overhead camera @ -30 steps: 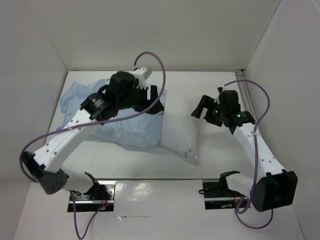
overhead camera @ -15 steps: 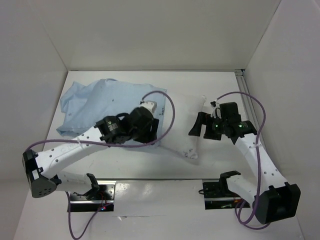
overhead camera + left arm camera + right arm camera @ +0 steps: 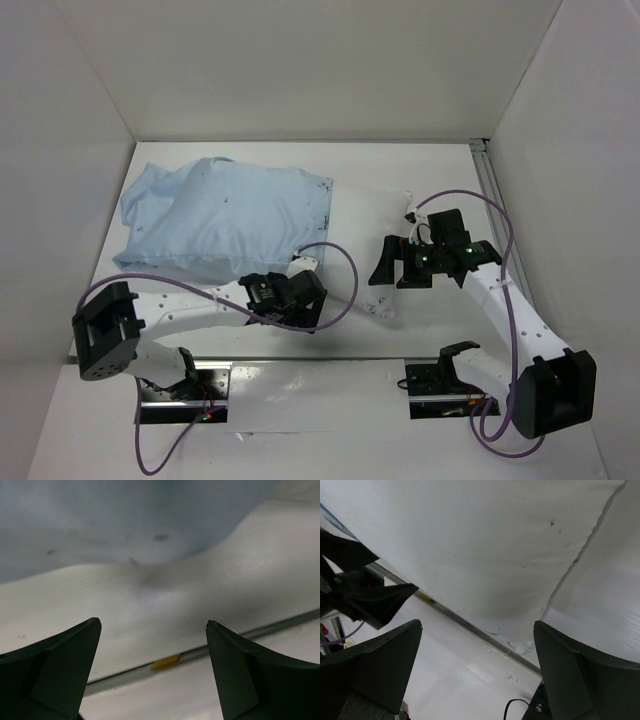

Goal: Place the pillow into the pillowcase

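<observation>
The pillowcase's near edge beside the white pillow gets my left gripper next, which moves outward onto it and closes, as the pillowcase's cloth hangs just outward of the open fingers.
The light blue pillowcase (image 3: pixel 220 215) lies puffed up at the back left, and its speckled cloth fills the top of the left wrist view (image 3: pixel 125 515). The white pillow (image 3: pixel 365 235) sticks out of its right end; its seamed corner shows in the right wrist view (image 3: pixel 470 545). My left gripper (image 3: pixel 300 305) sits low in front of the pillowcase's near edge, open and empty (image 3: pixel 152 625). My right gripper (image 3: pixel 390 268) hangs at the pillow's near right corner, also open, with nothing between its jaws (image 3: pixel 477 625).
A metal strip with a yellow tab (image 3: pixel 166 661) runs along the table's front edge. White walls enclose the back and sides, with a silver rail (image 3: pixel 487 180) at the right. Two black holders (image 3: pixel 185 375) (image 3: pixel 440 370) sit by the arm bases. Purple cables loop off both arms.
My left arm has pulled back from the pillowcase's mouth to the near edge and its jaws have opened wider. The right gripper has drifted a little left along the pillow's side.
</observation>
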You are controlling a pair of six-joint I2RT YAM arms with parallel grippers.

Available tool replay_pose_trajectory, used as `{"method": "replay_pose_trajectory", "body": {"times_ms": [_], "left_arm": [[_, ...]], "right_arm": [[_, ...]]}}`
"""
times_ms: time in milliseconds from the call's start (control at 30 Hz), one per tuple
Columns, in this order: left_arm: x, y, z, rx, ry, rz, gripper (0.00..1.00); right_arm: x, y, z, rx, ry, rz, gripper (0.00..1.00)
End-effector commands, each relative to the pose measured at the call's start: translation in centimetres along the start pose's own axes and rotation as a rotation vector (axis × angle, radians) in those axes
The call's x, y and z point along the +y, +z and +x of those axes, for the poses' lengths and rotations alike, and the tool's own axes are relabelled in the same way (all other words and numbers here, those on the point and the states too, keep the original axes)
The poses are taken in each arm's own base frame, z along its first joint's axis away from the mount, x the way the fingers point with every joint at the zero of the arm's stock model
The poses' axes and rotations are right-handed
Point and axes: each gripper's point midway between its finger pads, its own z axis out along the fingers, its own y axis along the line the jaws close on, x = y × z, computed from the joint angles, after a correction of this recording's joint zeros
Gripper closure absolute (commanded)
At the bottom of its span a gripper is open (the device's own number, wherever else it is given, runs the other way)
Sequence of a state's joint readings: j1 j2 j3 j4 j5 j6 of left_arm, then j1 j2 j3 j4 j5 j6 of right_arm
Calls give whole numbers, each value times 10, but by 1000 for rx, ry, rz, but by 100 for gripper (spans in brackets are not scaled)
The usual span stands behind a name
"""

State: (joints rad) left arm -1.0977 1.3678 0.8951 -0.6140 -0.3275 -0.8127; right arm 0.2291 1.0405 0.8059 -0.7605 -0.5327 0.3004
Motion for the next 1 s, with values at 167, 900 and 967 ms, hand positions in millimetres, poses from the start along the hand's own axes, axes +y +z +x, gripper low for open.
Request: {"method": "replay_pose_trajectory", "body": {"times_ms": [167, 900, 967], "left_arm": [[-13, 36, -39, -249, -23, 16, 3], [-1, 10, -123, -349, -101, 75, 100], [-21, -22, -137, -371, -80, 174, 100]], "right_arm": [[0, 5, -3, -6, 1, -4, 0], [24, 31, -11, 7, -27, -142, 42], [47, 42, -22, 1, -65, -191, 75]]}}
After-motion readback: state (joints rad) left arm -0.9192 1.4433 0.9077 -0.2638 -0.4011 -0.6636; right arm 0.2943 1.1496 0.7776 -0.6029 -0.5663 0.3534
